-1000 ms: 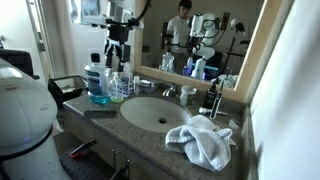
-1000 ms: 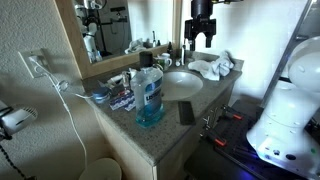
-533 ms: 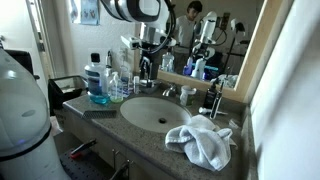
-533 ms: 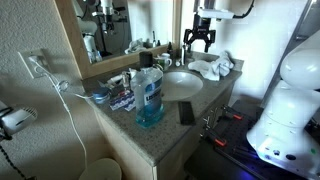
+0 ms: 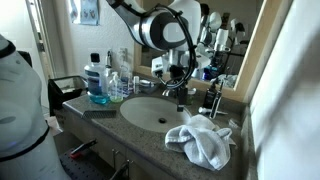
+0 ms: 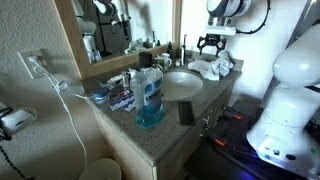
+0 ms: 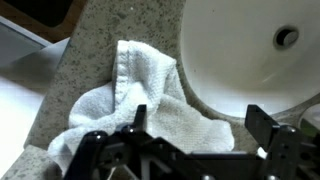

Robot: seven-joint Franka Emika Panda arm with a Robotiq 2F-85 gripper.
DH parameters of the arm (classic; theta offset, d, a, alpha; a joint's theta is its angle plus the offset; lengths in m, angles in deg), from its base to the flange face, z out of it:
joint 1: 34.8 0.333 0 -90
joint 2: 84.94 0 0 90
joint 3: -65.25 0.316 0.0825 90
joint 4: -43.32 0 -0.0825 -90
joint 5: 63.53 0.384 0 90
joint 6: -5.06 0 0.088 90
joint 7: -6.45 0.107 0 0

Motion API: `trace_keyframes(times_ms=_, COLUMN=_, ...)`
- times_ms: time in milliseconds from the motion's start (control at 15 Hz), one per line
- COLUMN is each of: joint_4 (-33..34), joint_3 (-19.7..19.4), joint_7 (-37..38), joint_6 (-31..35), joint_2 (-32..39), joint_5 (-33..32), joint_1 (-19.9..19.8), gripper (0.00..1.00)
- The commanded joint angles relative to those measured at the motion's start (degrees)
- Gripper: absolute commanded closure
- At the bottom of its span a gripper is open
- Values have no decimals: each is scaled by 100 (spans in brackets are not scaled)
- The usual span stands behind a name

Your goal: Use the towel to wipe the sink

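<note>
The towel [image 5: 204, 139] is below my open fingers, so my gripper should first move away from the sink to get to it, then go down onto the towel's upper fold.
A crumpled white towel [image 5: 204, 139] lies on the granite counter beside the oval white sink [image 5: 152, 111]. It also shows in an exterior view [image 6: 214, 67] and in the wrist view [image 7: 130, 100], where one corner lies close to the sink's rim [image 7: 215, 95]. My gripper [image 5: 178, 84] hangs above the sink's edge near the faucet, short of the towel. In the wrist view my gripper [image 7: 195, 120] is open, its two dark fingers [image 7: 136, 120] wide apart above the towel's near corner, holding nothing.
A blue mouthwash bottle [image 5: 97, 82] and small toiletry bottles [image 5: 118, 85] stand beside the sink. The faucet [image 5: 172, 93] and a dark soap bottle [image 5: 212, 101] stand at the mirror wall. A dark flat object [image 6: 186, 113] lies on the counter's front.
My arm has swung from above the toiletry bottles across the sink toward the towel and come lower. The towel has not moved.
</note>
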Motion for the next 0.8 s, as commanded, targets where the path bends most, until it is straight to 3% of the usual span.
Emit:
trace_keyframes(times_ms=0, joint_4=-182, joint_3=-37, joint_7=980, joint_6=820, joint_2=416, joint_5=-394, joint_1=-366, gripper=0)
trace_keyframes(times_ms=333, joint_4=-256, joint_3=-163, joint_7=2749, joint_6=1638, joint_2=1073, joint_5=-1587, joint_1=-746, gripper=0)
trace_keyframes(times_ms=667, joint_4=-147, joint_3=-519, joint_7=4724, joint_6=2252, joint_2=1634, joint_5=-3009, joint_1=-643, gripper=0)
trace_keyframes(times_ms=733, joint_4=-119, joint_3=-599, joint_7=5071, joint_6=2235, joint_2=1692, joint_5=-3304, joint_1=-578, gripper=25)
